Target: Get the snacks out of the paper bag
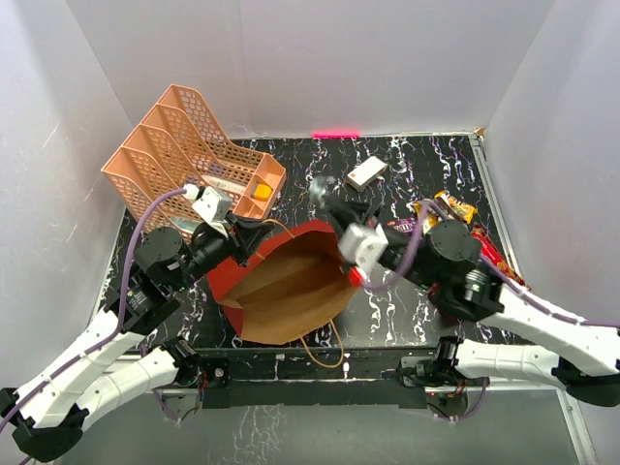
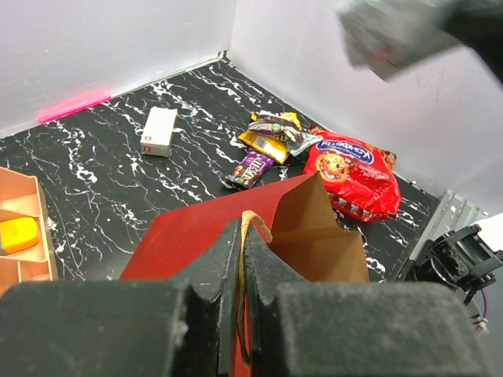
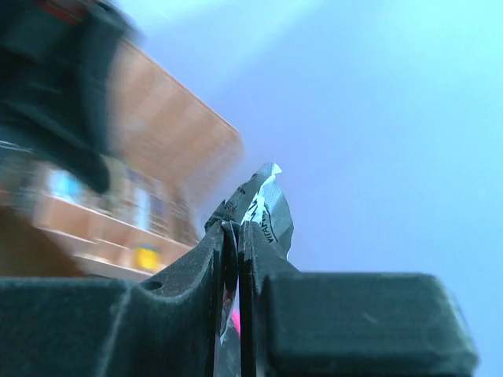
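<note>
My right gripper will next swing away from the bag. Then it will tip down and lower by the dark brown wrapper (image 1: 403, 224).
The dark red paper bag (image 1: 286, 281) lies tilted on the table with its brown inside showing. My left gripper (image 1: 254, 232) is shut on the bag's cord handle (image 2: 255, 220). In the left wrist view the gripper (image 2: 241, 232) pinches only the cord handle. My right gripper (image 1: 331, 201) is raised above the bag's far edge and is shut on a silvery crinkly wrapper (image 1: 323, 184). In the right wrist view the wrapper (image 3: 269, 206) sticks out past the gripper (image 3: 238, 228). The red cookie packet (image 2: 354, 169), a yellow wrapper (image 2: 267, 141) and a dark brown wrapper (image 2: 250, 167) lie on the table to the right of the bag.
The peach lattice tray (image 1: 174, 145) stands at the back left with a small yellow piece (image 1: 262, 192) in its low front part. A small white box (image 1: 366, 172) lies at the back centre. White walls close in the table on three sides.
</note>
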